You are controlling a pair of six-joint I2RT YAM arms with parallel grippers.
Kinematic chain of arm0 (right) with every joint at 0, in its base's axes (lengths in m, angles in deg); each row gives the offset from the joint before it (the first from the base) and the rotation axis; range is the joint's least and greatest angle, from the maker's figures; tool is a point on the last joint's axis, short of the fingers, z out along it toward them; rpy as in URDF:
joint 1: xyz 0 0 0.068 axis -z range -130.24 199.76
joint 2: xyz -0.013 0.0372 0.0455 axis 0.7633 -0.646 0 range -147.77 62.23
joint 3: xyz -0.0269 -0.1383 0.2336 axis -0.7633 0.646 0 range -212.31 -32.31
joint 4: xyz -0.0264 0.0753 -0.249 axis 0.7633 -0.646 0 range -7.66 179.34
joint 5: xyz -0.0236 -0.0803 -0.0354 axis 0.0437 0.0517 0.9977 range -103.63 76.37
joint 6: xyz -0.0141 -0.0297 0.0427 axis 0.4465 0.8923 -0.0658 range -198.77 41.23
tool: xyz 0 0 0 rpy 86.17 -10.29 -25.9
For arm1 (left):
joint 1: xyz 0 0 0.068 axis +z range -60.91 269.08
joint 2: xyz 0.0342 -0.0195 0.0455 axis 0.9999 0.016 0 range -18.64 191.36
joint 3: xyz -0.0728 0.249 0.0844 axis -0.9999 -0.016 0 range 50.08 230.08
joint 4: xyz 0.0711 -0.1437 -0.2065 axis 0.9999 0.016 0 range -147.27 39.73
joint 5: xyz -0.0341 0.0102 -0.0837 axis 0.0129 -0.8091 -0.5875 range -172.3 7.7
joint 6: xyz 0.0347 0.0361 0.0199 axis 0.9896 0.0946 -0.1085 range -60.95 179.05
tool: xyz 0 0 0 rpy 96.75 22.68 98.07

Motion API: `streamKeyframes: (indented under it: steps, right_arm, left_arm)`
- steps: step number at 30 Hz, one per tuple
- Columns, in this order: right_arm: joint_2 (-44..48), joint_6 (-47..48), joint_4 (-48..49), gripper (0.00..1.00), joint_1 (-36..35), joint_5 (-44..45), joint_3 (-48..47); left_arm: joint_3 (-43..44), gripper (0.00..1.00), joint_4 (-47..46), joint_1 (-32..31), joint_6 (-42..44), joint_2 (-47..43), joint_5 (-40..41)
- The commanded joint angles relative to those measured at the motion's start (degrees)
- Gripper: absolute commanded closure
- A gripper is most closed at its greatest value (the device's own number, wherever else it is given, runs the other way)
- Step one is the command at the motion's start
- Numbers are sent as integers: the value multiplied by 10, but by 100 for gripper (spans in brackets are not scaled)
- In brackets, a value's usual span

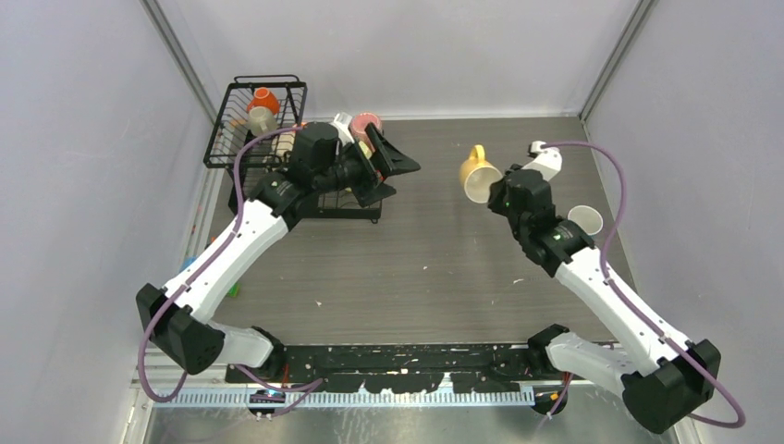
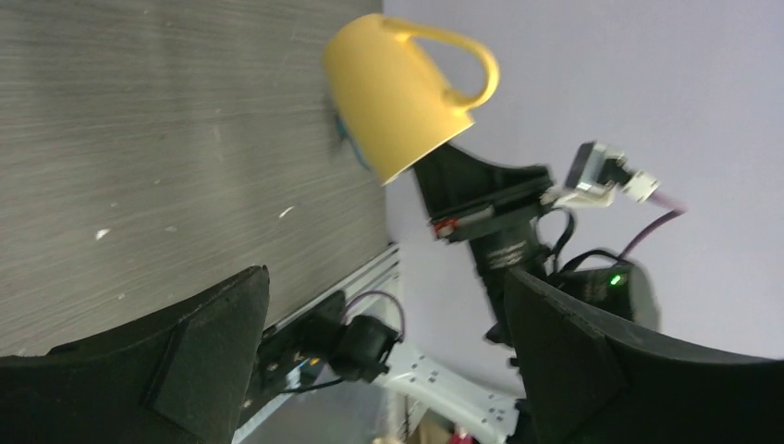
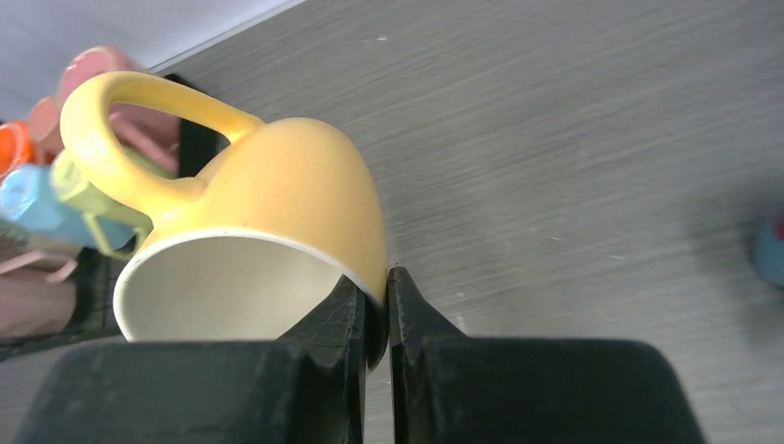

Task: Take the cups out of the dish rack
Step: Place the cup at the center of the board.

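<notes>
The tabletop beside the blue mug is below the right gripper and to its right in the top view, so the right gripper should go down to that spot next and let go.
My right gripper (image 1: 490, 191) (image 3: 377, 291) is shut on the rim of a yellow mug (image 1: 477, 173) (image 3: 259, 213) and holds it above the table, one finger inside the mug and one outside. The yellow mug also shows in the left wrist view (image 2: 398, 88). My left gripper (image 1: 396, 165) (image 2: 388, 314) is open and empty, just right of the black wire dish rack (image 1: 263, 125). The rack holds an orange mug (image 1: 263, 98), a beige mug (image 1: 259, 118) and a pink mug (image 1: 366, 123). Pink, orange and light blue mugs show blurred in the right wrist view (image 3: 55, 157).
A blue mug with a white inside (image 1: 586, 220) stands on the table at the right, partly behind my right arm. Grey walls close in the table on the left, back and right. A small blue thing (image 3: 769, 250) lies at the right edge of the right wrist view.
</notes>
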Motion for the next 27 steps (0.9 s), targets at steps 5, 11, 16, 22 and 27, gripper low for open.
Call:
streamKeyframes:
  steps: [5, 11, 16, 22, 27]
  right_arm:
    - [15, -42, -144, 99, 84, 2, -85]
    - [-34, -43, -232, 99, 159, -40, -128]
    - [-83, -31, -268, 99, 211, -92, -139]
    - [-150, -14, -282, 99, 276, -154, -145]
    - [-189, -7, -294, 99, 330, -177, -154]
  left_arm:
    - [22, 0, 146, -14, 212, -36, -52]
    - [-4, 0, 180, -20, 274, -67, -58]
    - [-26, 0, 188, -20, 296, -86, -69]
    - [-32, 0, 194, -20, 312, -96, -79]
    - [-38, 0, 198, -20, 322, -99, -85]
